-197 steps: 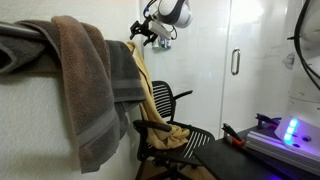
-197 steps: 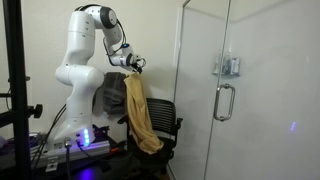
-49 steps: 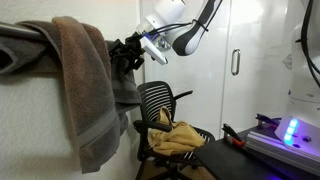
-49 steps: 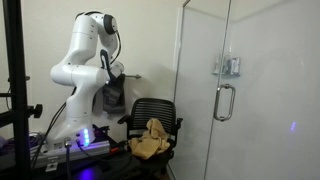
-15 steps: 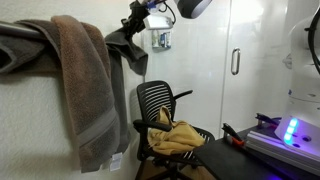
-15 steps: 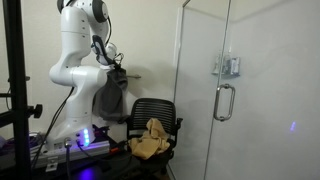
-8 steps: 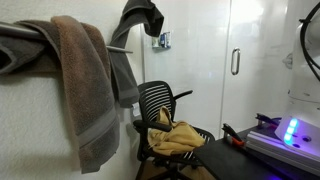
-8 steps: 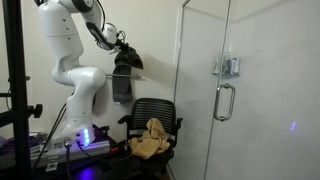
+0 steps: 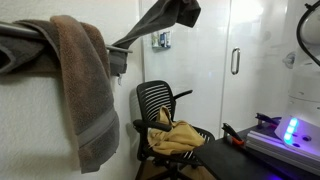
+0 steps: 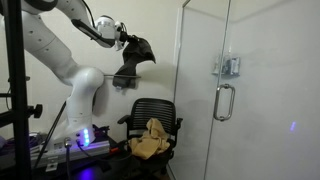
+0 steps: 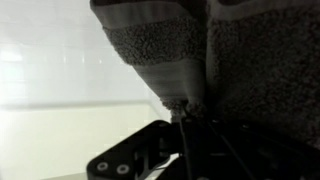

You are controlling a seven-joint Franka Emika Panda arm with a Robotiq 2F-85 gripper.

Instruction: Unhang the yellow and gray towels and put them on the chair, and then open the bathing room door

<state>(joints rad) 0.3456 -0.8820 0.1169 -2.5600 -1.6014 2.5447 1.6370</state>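
My gripper swings away from the rack and comes down over the chair seat [image 9: 177, 138] next to release the gray towel [image 9: 160, 18], because it hangs high beside the chair.
The gray towel [image 9: 160, 18] is stretched up and away from the wall, its lower end still trailing over the towel bar. In an exterior view my gripper [image 10: 127, 42] is raised high above the chair and shut on the gray towel [image 10: 132, 62], which hangs below it. In the wrist view the gray towel [image 11: 190, 60] fills the frame above the dark fingers [image 11: 150, 155]. The yellow towel [image 9: 178, 136] lies crumpled on the black mesh chair [image 9: 160, 103]; it shows on the seat [image 10: 148, 140] too. The glass bathing room door [image 10: 215, 90] stands shut, its handle [image 10: 224, 102] visible.
A brown towel [image 9: 85, 85] hangs over a rack in the foreground. A fixture [image 9: 161, 40] is mounted on the white wall. A base with blue lights [image 9: 290, 132] stands at one side. A black frame pole [image 10: 14, 100] rises at the edge.
My gripper has risen and swung away from the wall, pulling the gray towel up and outward off its hanging spot. The yellow towel stays on the chair.
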